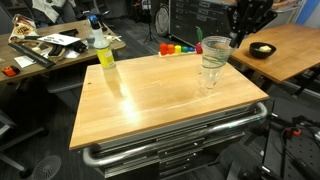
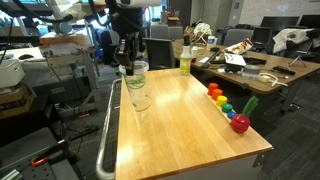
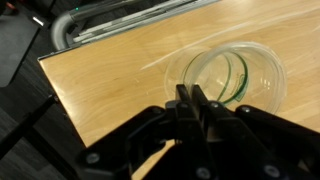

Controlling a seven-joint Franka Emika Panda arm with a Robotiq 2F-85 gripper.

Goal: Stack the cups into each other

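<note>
The upper cup (image 1: 214, 50) still hangs only partly inside the lower cup, so my gripper will next lower it deeper and then let go of the upper cup's rim.
Two clear plastic cups stand one over the other near the table's edge. The upper cup (image 1: 214, 50) (image 2: 137, 72) hangs partly inside the lower cup (image 1: 209, 80) (image 2: 141, 97), which rests on the wooden table (image 1: 150, 100). My gripper (image 1: 233, 42) (image 2: 126, 62) comes down from above and is shut on the upper cup's rim. In the wrist view the gripper (image 3: 190, 97) has its black fingers pressed together over the near rim of the cup (image 3: 245, 85), and I look down into the nested clear walls.
A yellow-green bottle (image 1: 103, 52) (image 2: 185, 62) stands at a far corner of the table. A row of small coloured blocks (image 1: 176, 48) (image 2: 225, 105) lies along another edge. A metal rail (image 3: 100, 20) runs below the table edge beside the cups. Cluttered desks surround the table.
</note>
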